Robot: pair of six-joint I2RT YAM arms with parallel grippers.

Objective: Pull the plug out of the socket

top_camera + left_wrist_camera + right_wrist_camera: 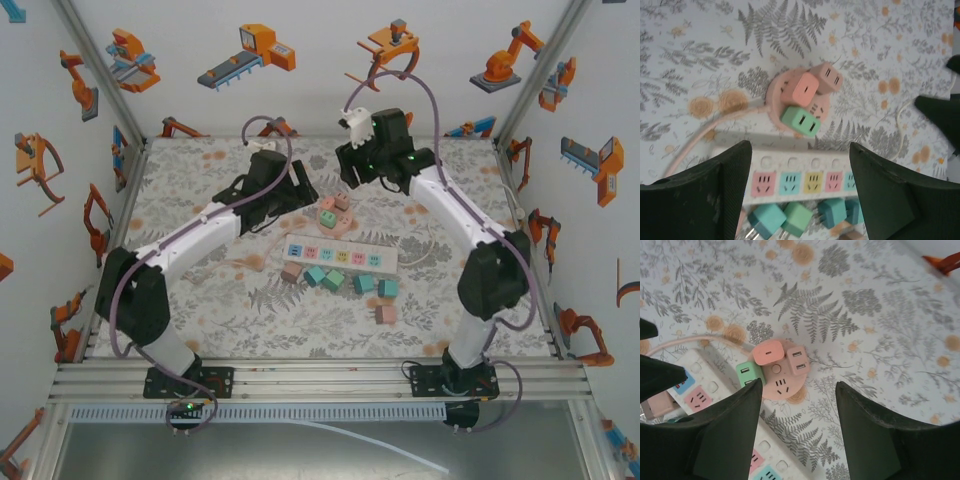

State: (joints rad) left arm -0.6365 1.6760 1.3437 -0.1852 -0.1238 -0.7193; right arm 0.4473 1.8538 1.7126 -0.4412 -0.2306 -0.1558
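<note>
The dusty pink plug (342, 201) (797, 360) still sits in the round pink socket, so it gets my right gripper next, which moves down and across onto it and closes there.
A round pink socket (772, 98) lies on the floral table top with three plugs in it: a salmon plug (801, 89), a dusty pink plug (827, 77) and a green plug (801, 121). In the right wrist view the socket (782, 386) carries the same salmon plug (769, 352), dusty pink plug (797, 360) and green plug (747, 374). My left gripper (800, 195) hovers open over the table, behind and left of the socket. My right gripper (797, 435) hangs open above the table beside the socket, holding nothing. From above, both grippers (290, 195) (355, 165) flank the socket (335, 213).
A white power strip (340, 256) with coloured outlets lies just in front of the socket, and the socket's pink cord (695, 137) runs off to the left. Several loose teal, green and pink plugs (325, 277) lie scattered in front of the strip. Printed walls enclose the table.
</note>
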